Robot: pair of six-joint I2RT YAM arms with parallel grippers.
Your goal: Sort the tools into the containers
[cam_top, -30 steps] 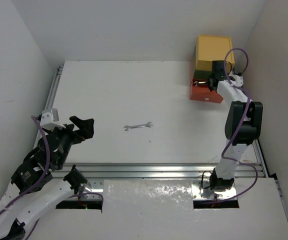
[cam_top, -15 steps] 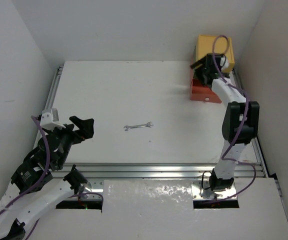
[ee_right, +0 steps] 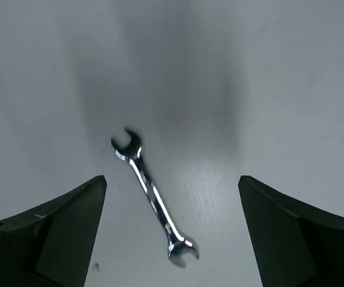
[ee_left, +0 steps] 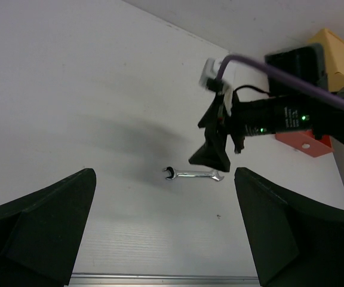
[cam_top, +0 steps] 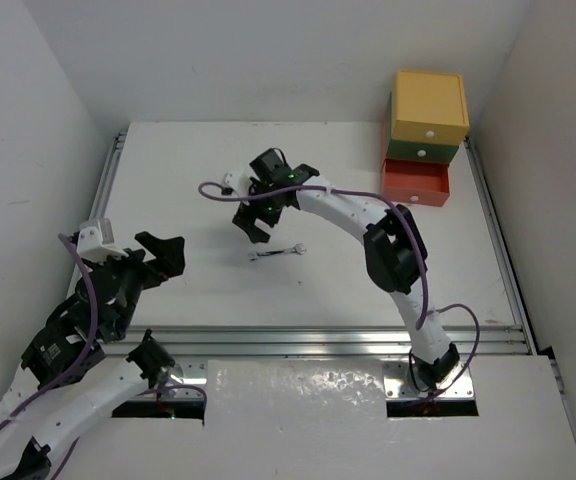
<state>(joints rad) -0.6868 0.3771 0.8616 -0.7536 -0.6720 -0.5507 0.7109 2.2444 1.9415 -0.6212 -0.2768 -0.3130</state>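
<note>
The wrench lies below the right gripper and closer to the robot's base, so the right gripper will next move down and back onto the middle of the wrench's handle [cam_top: 278, 252] [ee_right: 154, 195].
A small silver wrench [cam_top: 278, 252] lies flat on the white table near its middle. My right gripper [cam_top: 260, 214] hangs open just above and behind it. In the right wrist view the wrench [ee_right: 154, 197] lies diagonally between the two spread fingers of that gripper [ee_right: 171, 179], untouched. My left gripper [cam_top: 171, 257] stands open at the near left with nothing in it, the wrench [ee_left: 193, 174] ahead of it. The containers are stacked at the back right: yellow [cam_top: 428, 103], green [cam_top: 423, 150] and orange-red [cam_top: 415, 182], the orange-red one sticking out farthest.
An aluminium rail [cam_top: 318, 340] runs along the table's near edge and another down the left side [cam_top: 106, 180]. White walls close in the back, left and right. The right arm's purple cable [cam_top: 218, 186] loops out beside its wrist.
The right arm swung from the stacked containers at the back right to the middle of the table, above the wrench, and its jaws went from shut to open. The left arm stayed put.
</note>
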